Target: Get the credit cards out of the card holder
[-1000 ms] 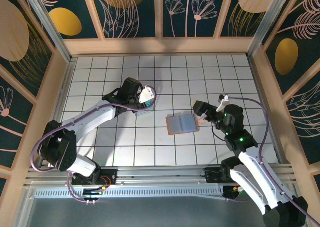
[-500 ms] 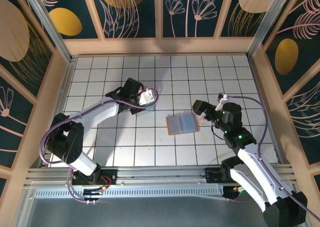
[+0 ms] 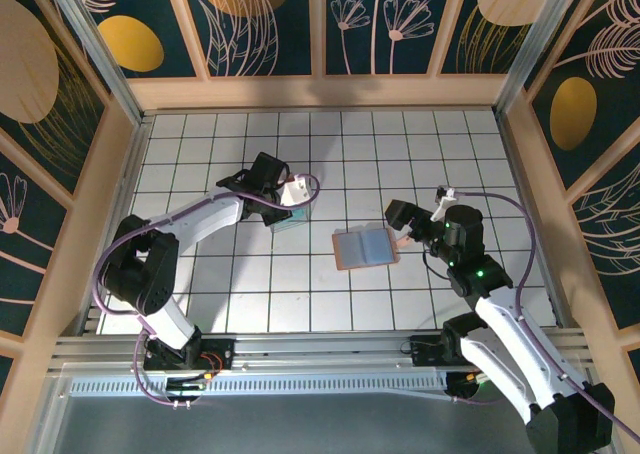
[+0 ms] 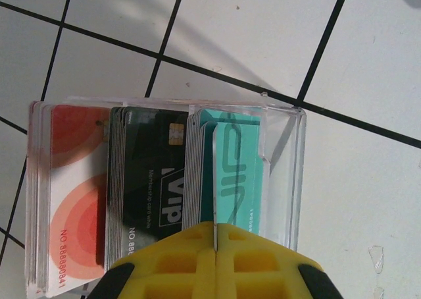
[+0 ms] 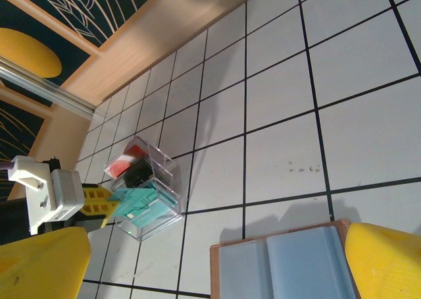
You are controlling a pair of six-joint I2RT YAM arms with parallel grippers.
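My left gripper should next lower the thin card point(image 4: 214, 174) onto the colour-matching teal stack in the clear box below and release it.
The card holder point(image 3: 365, 246) lies open and flat at mid-table, blue-grey faces up inside an orange-tan border; no card shows on its faces. In the right wrist view the holder point(image 5: 289, 263) sits between my right gripper's point(image 5: 217, 272) widely parted yellow fingers point(image 5: 39, 263); that gripper point(image 3: 402, 226) is open at the holder's right edge. My left gripper point(image 4: 214, 228) is shut on a thin teal card point(image 4: 214, 174), held edge-on over the teal stack of a clear box point(image 4: 283, 174). In the top view the left gripper point(image 3: 284, 210) is at that box point(image 3: 290, 220).
The clear box point(image 5: 148, 197) holds three stacks of cards: red point(image 4: 72, 200), black point(image 4: 148, 180) and teal point(image 4: 240, 174). A wooden wall point(image 3: 320, 92) runs along the back, with more wooden walls at both sides. White tiled floor point(image 3: 300, 294) lies between holder and arm bases.
The left arm's elbow has swung in toward the base while its gripper stayed at the clear box. The right arm and the holder have hardly moved.
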